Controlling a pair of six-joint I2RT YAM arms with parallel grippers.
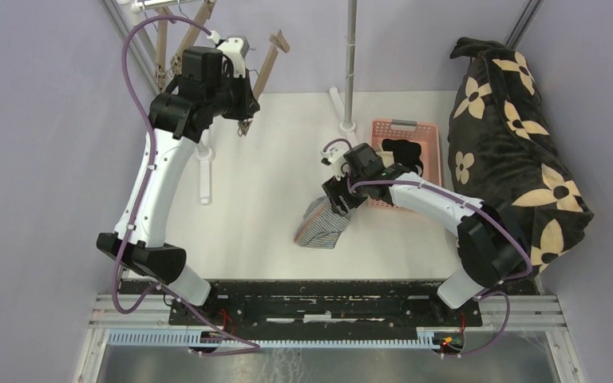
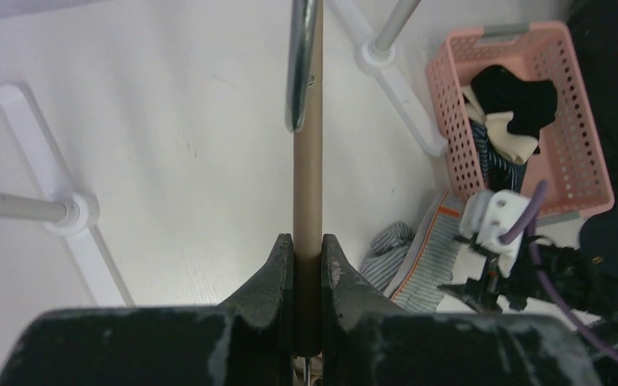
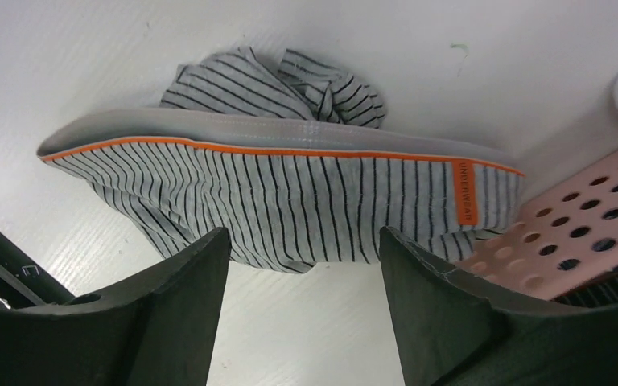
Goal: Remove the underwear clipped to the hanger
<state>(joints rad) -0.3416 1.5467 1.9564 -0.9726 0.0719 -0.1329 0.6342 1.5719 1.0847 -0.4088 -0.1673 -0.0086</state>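
Note:
The waistband runs straight across ahead of my open right fingers. My right gripper should next go down onto the middle of the orange-edged waistband point(image 1: 317, 211) point(image 3: 310, 151) and close there.
The grey-and-white striped underwear point(image 1: 323, 226) with an orange-edged waistband lies crumpled on the white table, left of the pink basket point(image 1: 435, 159). It fills the right wrist view point(image 3: 290, 185). My right gripper point(image 3: 304, 249) hangs open just above its near edge, touching nothing. The black pair point(image 1: 403, 152) lies in the basket with the navy striped pair point(image 2: 491, 157) beneath it. My left gripper point(image 2: 308, 245) is shut on the tan wooden bar of the hanger point(image 2: 308, 145), held high at the back left point(image 1: 243, 96).
A large black blanket with tan flowers point(image 1: 519, 136) fills the right side. A metal rack pole point(image 1: 351, 56) with white feet point(image 1: 343, 108) stands at the back centre. Another white foot point(image 1: 204, 171) lies beside my left arm.

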